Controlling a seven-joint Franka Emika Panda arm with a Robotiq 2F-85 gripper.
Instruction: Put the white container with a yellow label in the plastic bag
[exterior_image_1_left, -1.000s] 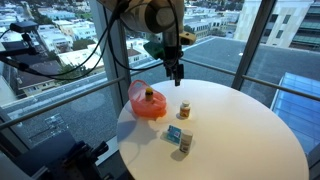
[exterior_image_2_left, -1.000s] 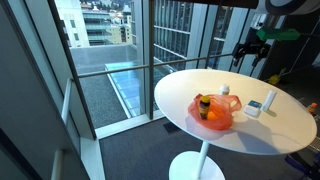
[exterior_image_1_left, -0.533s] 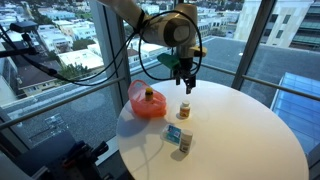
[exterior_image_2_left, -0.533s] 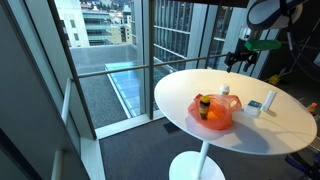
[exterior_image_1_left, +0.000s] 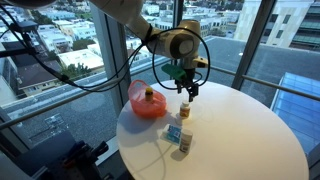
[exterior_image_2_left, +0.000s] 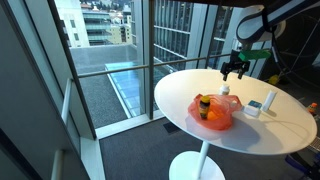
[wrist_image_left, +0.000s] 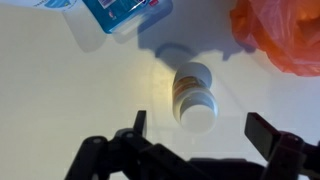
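Note:
The gripper moves down over the upright white container next until its white cap sits between my fingers. They hang open above it, spread on either side.
The white container with a yellow label (exterior_image_1_left: 184, 109) stands upright on the round white table (exterior_image_1_left: 240, 130); it also shows in an exterior view (exterior_image_2_left: 225, 91) and, from above, in the wrist view (wrist_image_left: 193, 93). The orange plastic bag (exterior_image_1_left: 146, 102) lies left of it, with a yellow-capped bottle inside; the bag shows in an exterior view (exterior_image_2_left: 212, 112) and at the top right of the wrist view (wrist_image_left: 280, 35). My gripper (exterior_image_1_left: 187, 88) hangs open directly above the container, apart from it, fingers (wrist_image_left: 203, 128) spread on either side, and shows in an exterior view (exterior_image_2_left: 233, 72).
A blue and white box (exterior_image_1_left: 174, 133) and a white bottle (exterior_image_1_left: 186, 143) sit near the table's middle; the box shows in the wrist view (wrist_image_left: 125, 10). Glass windows (exterior_image_1_left: 60, 60) stand close behind the table. A white item (exterior_image_2_left: 269, 101) stands at the table's far side.
My gripper has moved down and slightly toward the table's middle, from above the table's far edge to just over the white container. The objects have not moved.

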